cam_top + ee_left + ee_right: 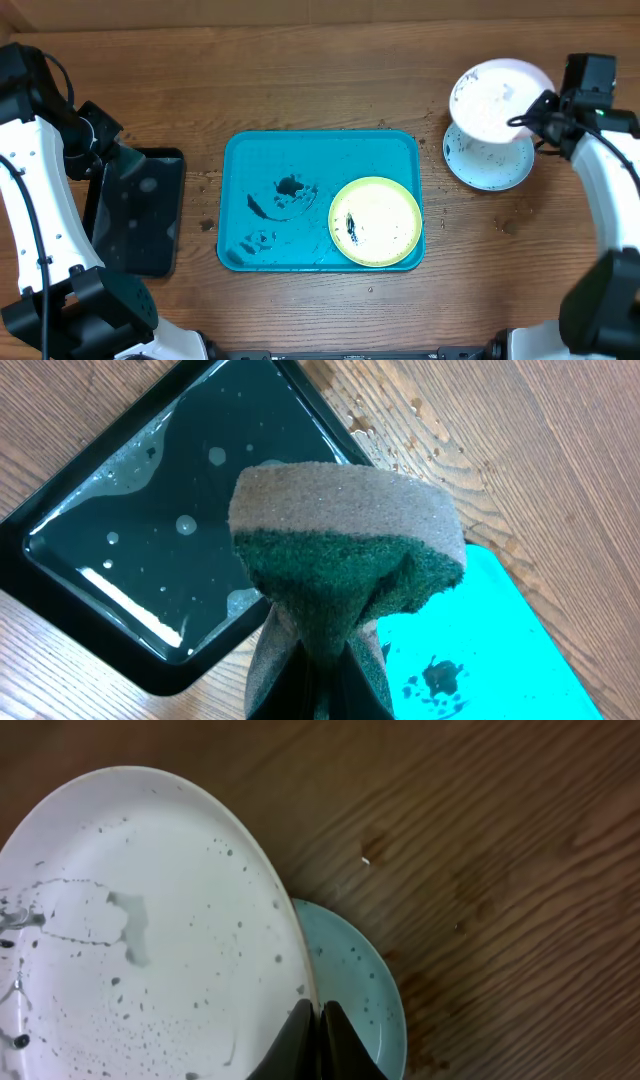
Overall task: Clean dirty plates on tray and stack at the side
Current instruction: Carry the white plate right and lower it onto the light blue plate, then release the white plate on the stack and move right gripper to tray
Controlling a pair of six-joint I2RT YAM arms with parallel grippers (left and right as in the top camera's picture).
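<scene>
Next, my right gripper lowers the tilted white plate, drawing back. It then releases the plate where the light blue plate [490, 165] [357, 985] lies, below the gripper and nearer my base.
The turquoise tray [300, 160] lies mid-table with dark smears on it. The yellow-green plate [376, 222] sits in its right front corner, with a dark smear. The light blue plate [490, 165] lies on the table at the right, speckled. My right gripper [530, 112] is shut on the rim of the white plate [495, 100] and holds it tilted just above the blue plate; both show in the right wrist view, white [130, 940] and blue [360, 990]. My left gripper [320, 690] is shut on a green and tan sponge [345, 550], above the black tray's right edge.
A smaller black tray [140, 210] holding water and foam stands at the left; it also shows in the left wrist view [150, 540]. Water drops and damp spots mark the wood between the trays and near the blue plate.
</scene>
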